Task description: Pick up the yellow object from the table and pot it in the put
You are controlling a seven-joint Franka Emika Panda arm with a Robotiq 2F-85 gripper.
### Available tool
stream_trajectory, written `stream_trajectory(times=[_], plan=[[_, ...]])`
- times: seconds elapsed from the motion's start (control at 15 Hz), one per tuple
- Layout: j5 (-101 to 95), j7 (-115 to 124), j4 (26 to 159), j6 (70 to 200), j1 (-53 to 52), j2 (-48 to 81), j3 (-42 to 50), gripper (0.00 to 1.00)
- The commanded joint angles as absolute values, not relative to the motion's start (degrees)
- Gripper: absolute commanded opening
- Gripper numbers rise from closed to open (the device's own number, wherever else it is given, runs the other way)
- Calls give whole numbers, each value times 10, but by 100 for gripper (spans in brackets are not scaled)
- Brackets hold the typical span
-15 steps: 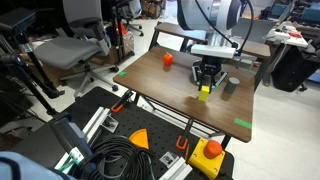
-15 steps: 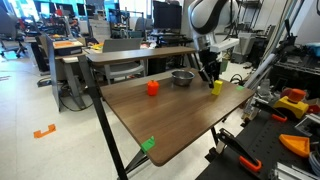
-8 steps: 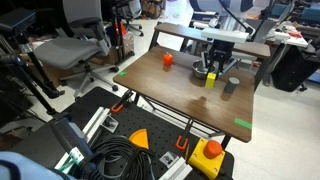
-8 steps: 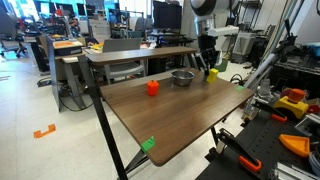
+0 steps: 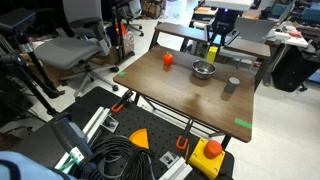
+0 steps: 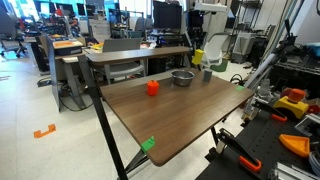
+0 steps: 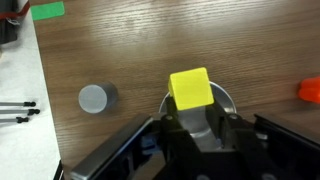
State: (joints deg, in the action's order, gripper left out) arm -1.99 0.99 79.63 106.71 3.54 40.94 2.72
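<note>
My gripper should lower the yellow object toward the middle of the silver pot (image 5: pixel 203 70) next, to release it inside.
My gripper (image 5: pixel 213 44) is shut on the yellow object (image 5: pixel 212 52) and holds it high above the dark wood table (image 5: pixel 180 92), over the silver pot (image 5: pixel 203 70). In an exterior view the gripper (image 6: pixel 198 48) holds the yellow object (image 6: pixel 198 56) up and to the right of the pot (image 6: pixel 182 76). In the wrist view the yellow object (image 7: pixel 190 87) sits between my fingertips (image 7: pixel 194 106), with the pot's rim (image 7: pixel 228 100) showing directly below it on the table (image 7: pixel 130 50).
A dark grey cup (image 5: pixel 232 86) (image 7: pixel 95 97) stands near the pot. A small orange-red object (image 5: pixel 167 59) (image 6: pixel 153 87) (image 7: pixel 310 90) is on the table. Green tape (image 7: pixel 47 11) marks an edge. A yellow-and-red button (image 5: pixel 210 152) and cables lie on the black platform in front of the table.
The gripper has lifted the yellow object off the table and carried it up and back, from beside the grey cup to above the pot.
</note>
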Motion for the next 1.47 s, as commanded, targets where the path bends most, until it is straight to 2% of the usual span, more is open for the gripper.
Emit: stream_trajectory(times=[0.0, 0.8, 1.4], plan=[[-8, 27, 655, 992, 33, 492, 24, 9], [-12, 85, 347, 843, 23, 722, 24, 9], [-18, 126, 280, 843, 21, 787, 29, 9]])
